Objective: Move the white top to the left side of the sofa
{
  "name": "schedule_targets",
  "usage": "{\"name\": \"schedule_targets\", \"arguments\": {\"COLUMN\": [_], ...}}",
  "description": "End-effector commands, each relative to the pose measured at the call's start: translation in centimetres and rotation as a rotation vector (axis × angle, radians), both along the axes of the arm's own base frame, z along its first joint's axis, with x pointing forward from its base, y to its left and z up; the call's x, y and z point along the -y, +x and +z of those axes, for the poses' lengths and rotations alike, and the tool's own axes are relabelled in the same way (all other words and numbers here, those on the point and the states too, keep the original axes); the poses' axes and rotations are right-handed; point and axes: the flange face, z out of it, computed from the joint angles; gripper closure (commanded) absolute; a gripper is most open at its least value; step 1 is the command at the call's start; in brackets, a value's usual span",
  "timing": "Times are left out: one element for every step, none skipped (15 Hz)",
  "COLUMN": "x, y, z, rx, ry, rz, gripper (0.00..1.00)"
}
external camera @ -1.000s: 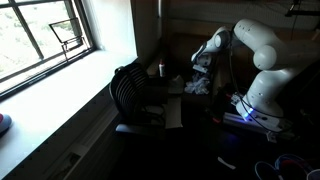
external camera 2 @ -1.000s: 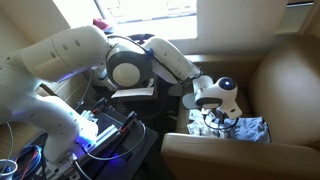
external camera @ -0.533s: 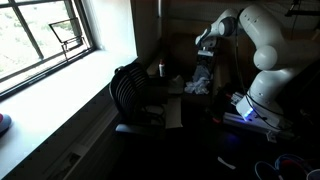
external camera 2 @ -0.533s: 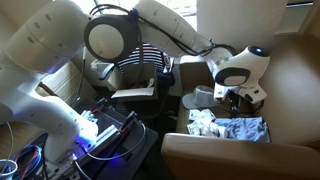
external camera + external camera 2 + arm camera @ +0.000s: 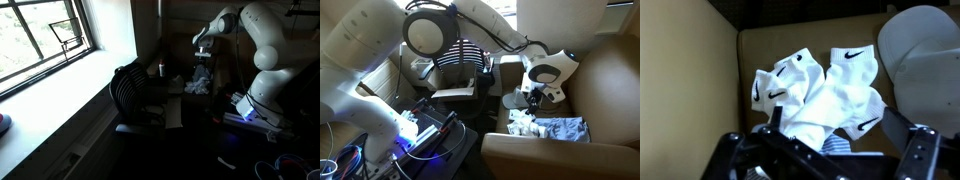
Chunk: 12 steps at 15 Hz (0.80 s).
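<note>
The fabric lies well below my gripper's fingers, so next my gripper goes down, fingers open, onto the bunched white socks (image 5: 526, 126) (image 5: 802, 120) toward the sofa's side arm.
The white socks are a bunched pale pile with black swoosh marks, lying on the seat of the brown sofa (image 5: 750, 55). In both exterior views they show as a small pale heap (image 5: 524, 122) (image 5: 197, 84) near the sofa's (image 5: 610, 80) side arm. My gripper (image 5: 837, 130) hangs well above them, jaws wide open, with a finger on either side and neither one pressing the fabric. In an exterior view the gripper (image 5: 536, 97) is clear of the heap, and it (image 5: 203, 50) stands well above the seat.
A grey-blue striped cloth (image 5: 566, 130) lies beside and partly under the white socks. A black slatted chair (image 5: 130, 90) stands next to the sofa by the window sill (image 5: 60, 90). Cables and a blue-lit box (image 5: 415, 135) sit at the arm's base.
The gripper has stayed open and empty and risen off the seat. The white socks stay on the sofa.
</note>
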Motion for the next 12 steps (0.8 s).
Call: {"name": "schedule_targets", "arguments": {"x": [-0.3, -0.6, -1.8, -3.2, -4.3, -5.3, -6.1, -6.8, -7.2, -7.2, -7.0, -7.3], "y": [0.1, 0.2, 0.2, -0.7, -1.6, -2.4, -3.3, -4.0, -4.7, -5.3, -5.5, -6.1], "z": [-0.5, -0.6, -2.6, -5.2, -7.8, -9.8, -12.0, -13.7, -15.3, -16.6, -17.7, -17.2], "rx": [-0.004, -0.007, -0.09, -0.159, -0.209, -0.26, -0.316, -0.368, -0.413, -0.435, -0.44, -0.435], "ry": [-0.002, -0.002, 0.017, 0.057, 0.054, 0.066, 0.052, 0.032, -0.001, -0.054, -0.111, -0.163], "rz": [0.004, 0.007, 0.019, 0.05, 0.054, 0.057, 0.05, 0.04, 0.023, -0.004, -0.019, -0.031], "gripper": [0.0, 0.0, 0.0, 0.0, 0.0, 0.0, 0.0, 0.0, 0.0, 0.0, 0.0, 0.0]}}
